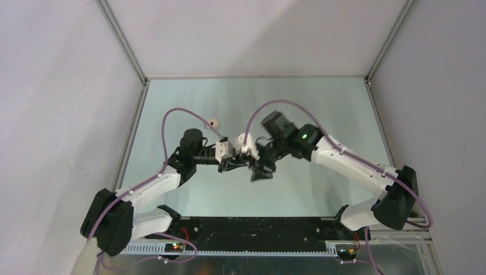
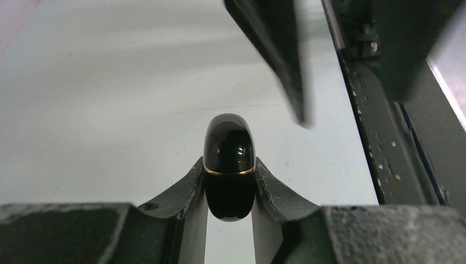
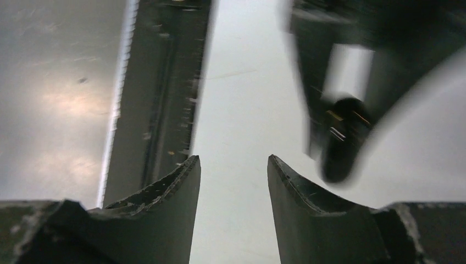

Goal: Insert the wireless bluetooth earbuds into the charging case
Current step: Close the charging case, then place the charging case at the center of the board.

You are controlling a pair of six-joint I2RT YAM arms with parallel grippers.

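Note:
Next I will shift the charging case (image 2: 229, 144) in my left gripper outward to the right in the overhead view, then lower it onto the table, as it looks closed.
My left gripper (image 2: 229, 165) is shut on a glossy black charging case (image 2: 229, 144) with a thin gold seam, and the case looks closed. From above, that gripper (image 1: 242, 166) sits mid-table. The right gripper (image 1: 261, 172) is close beside it on the right. In the right wrist view the right gripper (image 3: 233, 162) is open with only bare table between its fingers. The held case (image 3: 340, 144) shows blurred ahead and to the right there. One small cream-white earbud (image 1: 213, 122) lies on the table behind the left arm.
A small white thing (image 1: 245, 141) sits just behind the two grippers; I cannot tell what it is. A black rail (image 1: 252, 228) runs along the table's near edge between the arm bases. Metal frame posts (image 1: 123, 40) and pale walls close in the table.

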